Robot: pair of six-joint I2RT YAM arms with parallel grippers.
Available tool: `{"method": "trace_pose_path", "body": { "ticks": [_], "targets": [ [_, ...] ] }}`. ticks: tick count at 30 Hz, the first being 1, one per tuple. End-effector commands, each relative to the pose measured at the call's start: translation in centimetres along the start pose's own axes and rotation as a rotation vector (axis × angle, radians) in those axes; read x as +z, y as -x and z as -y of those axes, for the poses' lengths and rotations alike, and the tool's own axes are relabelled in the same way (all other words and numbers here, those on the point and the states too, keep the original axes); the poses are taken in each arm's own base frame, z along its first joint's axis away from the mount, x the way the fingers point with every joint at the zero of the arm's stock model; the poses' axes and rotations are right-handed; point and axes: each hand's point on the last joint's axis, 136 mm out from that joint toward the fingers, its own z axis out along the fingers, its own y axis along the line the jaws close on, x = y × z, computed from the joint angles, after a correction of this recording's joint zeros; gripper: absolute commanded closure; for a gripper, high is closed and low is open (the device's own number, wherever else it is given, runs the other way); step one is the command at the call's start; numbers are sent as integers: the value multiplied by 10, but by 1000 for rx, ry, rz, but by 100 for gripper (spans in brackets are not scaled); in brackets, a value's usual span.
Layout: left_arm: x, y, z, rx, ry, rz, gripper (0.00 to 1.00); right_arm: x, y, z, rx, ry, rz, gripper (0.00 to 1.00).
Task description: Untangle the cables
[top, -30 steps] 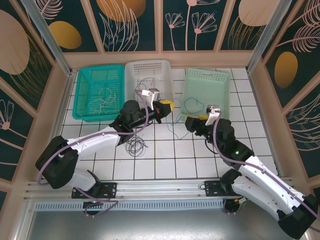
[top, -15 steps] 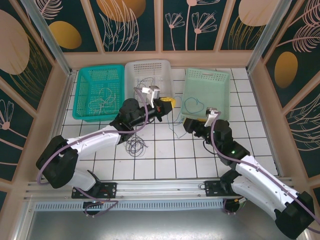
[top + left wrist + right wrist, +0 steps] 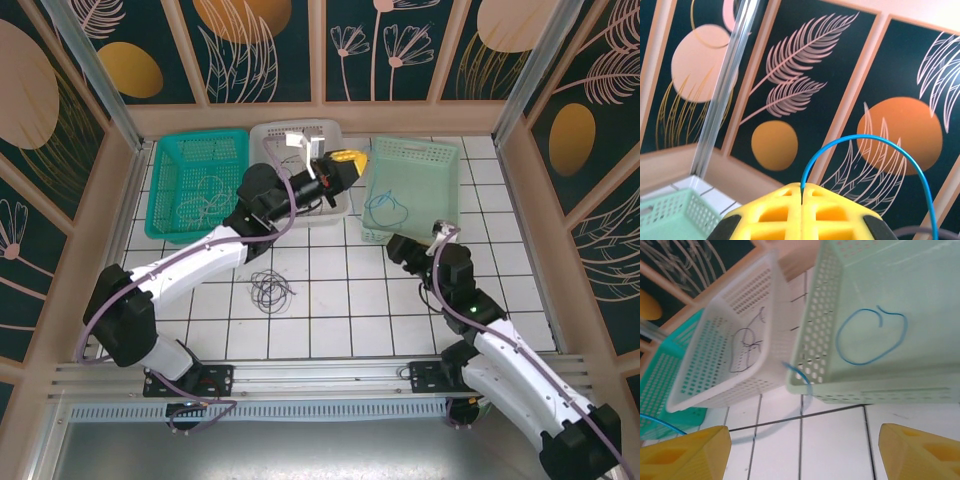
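Note:
Another blue cable is looped inside, so next my left gripper will move the blue cable outward, over the far end of the green basket (image 3: 440, 165) (image 3: 665, 215), and release it.
My left gripper (image 3: 346, 158) is raised over the gap between the white basket (image 3: 296, 135) and the pale green basket (image 3: 440, 165). Its yellow fingers (image 3: 765, 210) are shut on a blue cable (image 3: 865, 136), which arcs up out of the jaws. A blurred stretch of that blue cable (image 3: 801, 374) hangs in front of the baskets. My right gripper (image 3: 397, 245) (image 3: 804, 434) stands open above the tiles, nothing between its fingers. Another blue cable (image 3: 870, 337) (image 3: 385, 208) lies looped in the green basket. A dark cable (image 3: 745, 347) lies in the white basket. A dark tangle of cables (image 3: 270, 290) rests on the tiles.
A teal basket (image 3: 165, 190) at the back left holds pale cables (image 3: 205, 200). The three baskets stand in a row along the back wall. Patterned panels and aluminium posts (image 3: 722, 95) enclose the tiled floor (image 3: 340, 320).
My left gripper has risen and swung right over the baskets, lifting the blue cable off the tiles. My right arm has drawn back a little to the right.

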Motion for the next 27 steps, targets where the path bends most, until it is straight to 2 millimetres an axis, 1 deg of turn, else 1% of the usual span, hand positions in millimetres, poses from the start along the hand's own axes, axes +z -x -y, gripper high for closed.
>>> {"method": "trace_pose_path", "body": {
  "ticks": [1,4,5,6,7,8,11,16,17,19,20,21,23,26,27],
  "targets": [
    [14,10,3,51,-28,9,100,-7,1,20,23,-83,27,23],
    [28,7,-10,84,-3,7,100,-15,8,28,23,-118,69,23],
    [34,4,-15,87,1,-1,100,-16,8,29,20,-124,76,23],
    [41,4,-19,91,-4,-3,100,-17,7,31,15,-128,77,23],
    [50,-7,-30,83,-4,-25,100,-17,6,33,12,-133,71,24],
    [56,-10,-34,77,-12,-31,100,-17,3,35,10,-138,57,24],
    [76,-26,-56,58,-14,-53,100,-13,-7,41,15,-154,8,25],
    [108,-55,-106,21,11,-89,100,-10,-14,46,30,-152,-4,25],
    [112,-56,-114,6,8,-87,100,-9,-16,46,30,-148,-7,25],
    [122,-71,-135,-50,0,-94,100,-9,-18,45,27,-140,-16,25],
    [127,-75,-142,-67,-5,-98,100,-8,-19,46,25,-144,-19,25],
    [133,-83,-150,-85,-1,-113,100,-8,-21,48,25,-152,-25,25],
    [142,-101,-163,-107,5,-152,100,-9,-21,52,25,-168,-24,24],
    [150,-136,-185,-149,19,-220,100,-9,-21,54,28,-175,-20,24],
    [152,-142,-189,-158,28,-238,100,-9,-21,55,31,-177,-17,24]
  ]
}}
